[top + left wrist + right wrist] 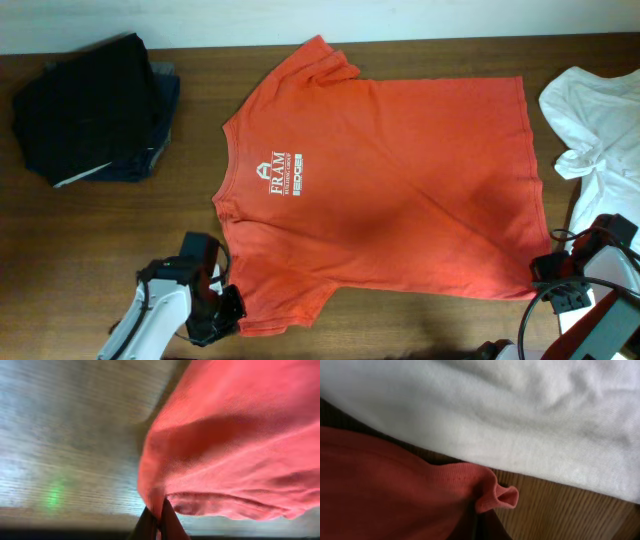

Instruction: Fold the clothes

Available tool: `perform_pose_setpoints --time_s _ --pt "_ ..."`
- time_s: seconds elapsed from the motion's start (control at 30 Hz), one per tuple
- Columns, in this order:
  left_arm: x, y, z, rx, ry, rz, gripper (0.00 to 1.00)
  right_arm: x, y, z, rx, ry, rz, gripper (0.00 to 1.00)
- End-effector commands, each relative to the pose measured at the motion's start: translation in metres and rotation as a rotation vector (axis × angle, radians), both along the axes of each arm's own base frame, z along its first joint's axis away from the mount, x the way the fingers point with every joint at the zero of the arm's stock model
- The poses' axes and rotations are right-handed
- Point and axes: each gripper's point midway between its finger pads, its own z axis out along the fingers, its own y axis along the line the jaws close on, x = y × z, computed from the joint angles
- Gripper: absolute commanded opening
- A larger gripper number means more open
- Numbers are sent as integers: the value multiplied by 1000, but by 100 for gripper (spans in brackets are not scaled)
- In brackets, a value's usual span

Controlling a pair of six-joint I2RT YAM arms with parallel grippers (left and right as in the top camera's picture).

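The near sleeve should next be lifted by my left gripper, folded outward and released on the chest over the logo (pixel 281 178), because that lies outward of the gripper.
The red-orange T-shirt (pixel 390 170) lies flat across the middle of the table, white "FRAM" logo (pixel 281 178) facing up, collar to the left. My left gripper (pixel 228 305) is shut on the shirt's near sleeve; in the left wrist view the dark jaws (pixel 159 522) pinch a fold of red cloth (pixel 235 445). My right gripper (pixel 545 268) is shut on the shirt's near hem corner; in the right wrist view the jaws (pixel 485 520) hold the bunched red edge (pixel 492 494).
A plain white shirt (pixel 600 125) lies crumpled at the right edge, close to my right gripper; it also fills the top of the right wrist view (pixel 520 415). A stack of black and navy garments (pixel 95 105) sits at the back left.
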Motion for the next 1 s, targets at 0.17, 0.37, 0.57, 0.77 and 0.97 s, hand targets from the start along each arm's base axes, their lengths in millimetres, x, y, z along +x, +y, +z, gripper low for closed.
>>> perform_pose_setpoints --time_s 0.17,0.37,0.57,0.77,0.97 --pt "34 -4 70 -19 -64 -101 1 6 -10 30 12 30 -15 4" --pt "-6 2 113 -2 -127 -2 1 -1 -2 43 16 28 -12 4" --pt "-19 14 171 46 -250 31 1 -1 10 80 -63 -55 33 4" --pt "96 9 168 92 -258 -76 1 59 14 112 -148 -178 219 4" --pt "222 -6 187 81 -508 -127 1 121 4 93 -157 -195 297 4"
